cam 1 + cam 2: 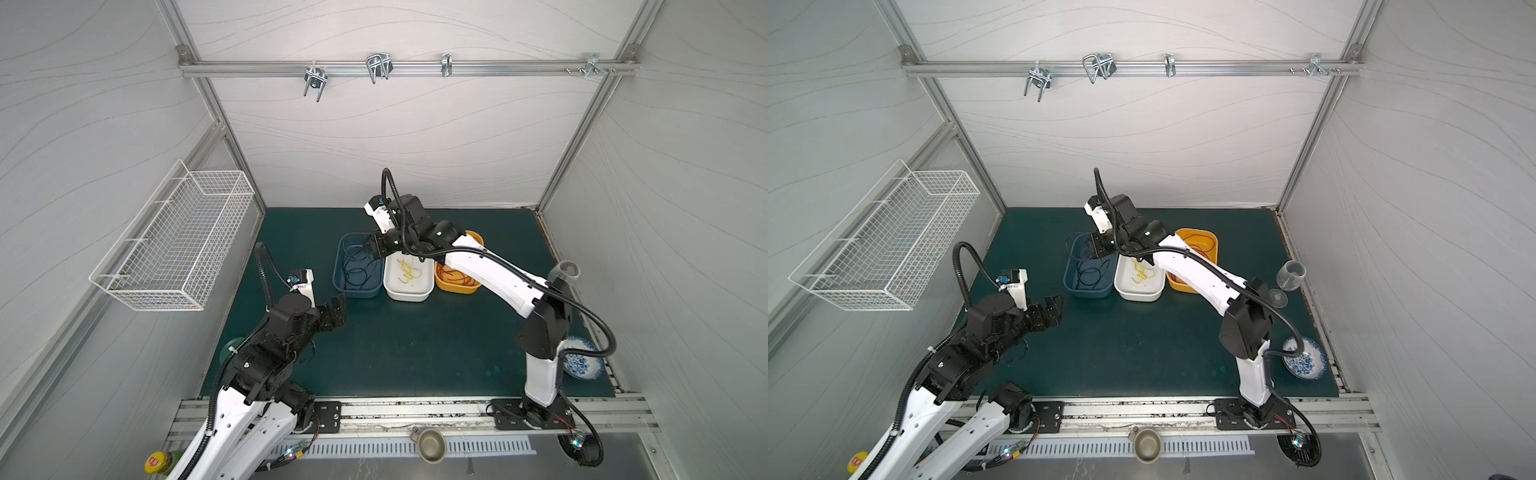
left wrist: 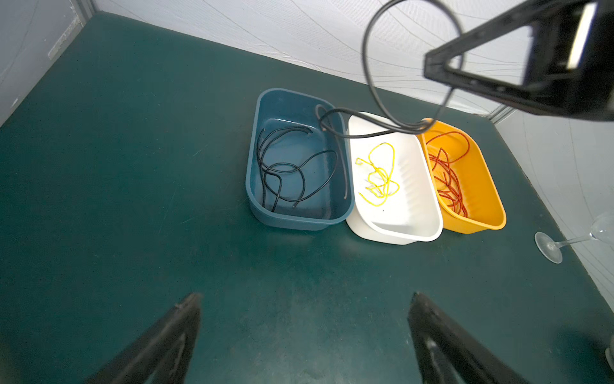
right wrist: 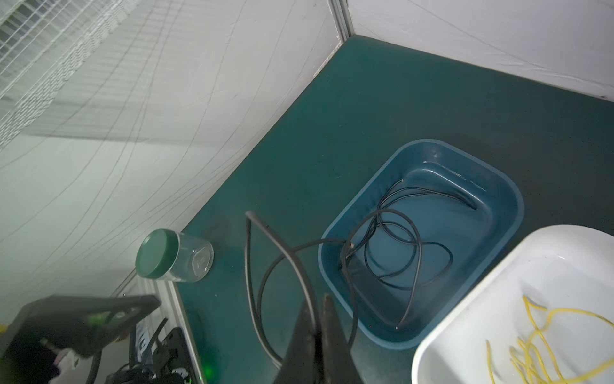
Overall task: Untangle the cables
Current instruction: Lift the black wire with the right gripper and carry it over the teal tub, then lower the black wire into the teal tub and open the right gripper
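Note:
The right gripper lowers the looped black cable (image 3: 289, 251) into the tub next and releases it there, since the other black cables already lie inside the blue tub (image 3: 423, 246).
Three tubs stand side by side at the back of the green mat. The blue tub (image 1: 338, 270) (image 2: 252, 186) holds loose black cables (image 2: 282, 166) (image 3: 415, 239). In the white tub (image 1: 407, 293) lies a yellow cable (image 2: 382, 176), and the orange tub (image 1: 461, 287) holds red cables (image 2: 448, 179). My right gripper (image 1: 368, 245) (image 1: 1090, 247) (image 3: 319, 299) hangs over the blue tub, shut on a looped black cable (image 2: 368, 66) (image 3: 289, 251) with one end dangling into that tub. My left gripper (image 1: 338, 309) (image 2: 304, 296) hovers open above bare mat, nothing between its fingers.
A wine glass (image 1: 563, 272) stands upright at the mat's right edge, near a blue-patterned plate (image 1: 579, 359). A green-lidded jar (image 3: 172, 256) lies by the left wall. A wire basket (image 1: 174, 245) hangs on the left wall.

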{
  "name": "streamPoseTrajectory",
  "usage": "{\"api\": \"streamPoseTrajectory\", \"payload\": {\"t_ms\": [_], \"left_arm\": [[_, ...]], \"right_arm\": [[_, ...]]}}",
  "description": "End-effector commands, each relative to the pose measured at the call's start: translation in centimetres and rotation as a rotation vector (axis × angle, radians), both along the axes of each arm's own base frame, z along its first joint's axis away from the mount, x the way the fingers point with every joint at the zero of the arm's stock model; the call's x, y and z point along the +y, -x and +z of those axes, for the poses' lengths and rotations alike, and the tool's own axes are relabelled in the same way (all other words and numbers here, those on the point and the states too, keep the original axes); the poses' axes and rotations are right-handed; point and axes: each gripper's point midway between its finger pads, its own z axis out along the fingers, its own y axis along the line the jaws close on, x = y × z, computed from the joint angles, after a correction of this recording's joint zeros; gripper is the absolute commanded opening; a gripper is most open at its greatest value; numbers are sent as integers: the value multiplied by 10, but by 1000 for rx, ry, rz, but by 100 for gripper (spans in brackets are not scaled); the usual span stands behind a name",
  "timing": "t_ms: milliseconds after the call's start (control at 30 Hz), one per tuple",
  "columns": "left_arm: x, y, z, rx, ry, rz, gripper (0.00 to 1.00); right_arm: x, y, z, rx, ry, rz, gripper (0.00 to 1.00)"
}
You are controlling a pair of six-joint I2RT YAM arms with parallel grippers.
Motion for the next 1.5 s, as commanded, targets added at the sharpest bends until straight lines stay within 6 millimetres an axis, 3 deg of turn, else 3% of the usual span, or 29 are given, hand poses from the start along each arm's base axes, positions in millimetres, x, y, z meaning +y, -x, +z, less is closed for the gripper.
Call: {"api": "streamPoseTrajectory", "payload": {"t_ms": [0, 200, 400, 733, 1167, 1300, 1467], "left_arm": [[0, -4, 13, -52, 1, 4, 98], [0, -5, 12, -54, -2, 5, 98], [-1, -5, 12, -53, -3, 2, 98], [0, -5, 12, -55, -4, 4, 98], [-1, -5, 11, -51, -7, -3, 98], [-1, -5, 11, -50, -9, -3, 98], [-2, -5, 10, -48, -9, -5, 98]], "right_arm": [[10, -14, -23, 70, 6, 9, 0], [18, -41, -67, 106, 47, -30, 0], [8, -58, -112, 124, 146, -124, 0], [-4, -64, -177, 177, 278, -185, 0], [2, -52, -213, 132, 402, -162, 0], [-1, -52, -210, 126, 417, -170, 0], [-7, -52, -188, 101, 415, -182, 6]]}}
